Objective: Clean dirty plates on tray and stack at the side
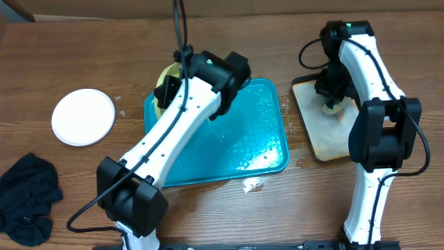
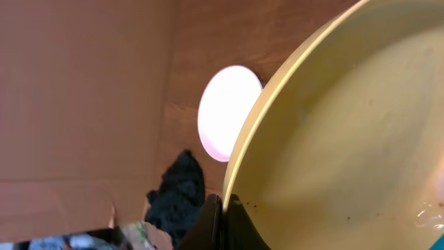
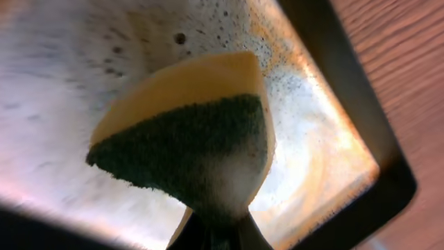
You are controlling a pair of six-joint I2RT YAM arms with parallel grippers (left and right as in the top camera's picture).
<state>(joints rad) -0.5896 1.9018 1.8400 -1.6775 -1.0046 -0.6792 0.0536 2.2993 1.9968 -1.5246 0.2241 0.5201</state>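
The yellow and green sponge (image 3: pixel 187 132) still hangs above the suds, so my right gripper should next lower it onto the soapy bottom of the black-rimmed tray (image 3: pixel 295 156) and let it go.
My left gripper (image 2: pixel 220 208) is shut on the rim of the pale yellow-green plate (image 2: pixel 347 139), held tilted above the far left corner of the turquoise tray (image 1: pixel 257 139); the plate (image 1: pixel 165 82) shows small dark specks near the rim. A white plate (image 1: pixel 83 117) lies flat on the table at the left and also shows in the left wrist view (image 2: pixel 225 111). My right gripper (image 3: pixel 218 232) is shut on a yellow and green sponge (image 3: pixel 187 132) over the soapy black-rimmed tray (image 1: pixel 326 132). A third plate is out of view.
A dark cloth (image 1: pixel 28 198) lies crumpled at the front left of the table, also in the left wrist view (image 2: pixel 177 194). The turquoise tray's surface is wet. A small wet patch (image 1: pixel 254 185) lies just in front of the tray.
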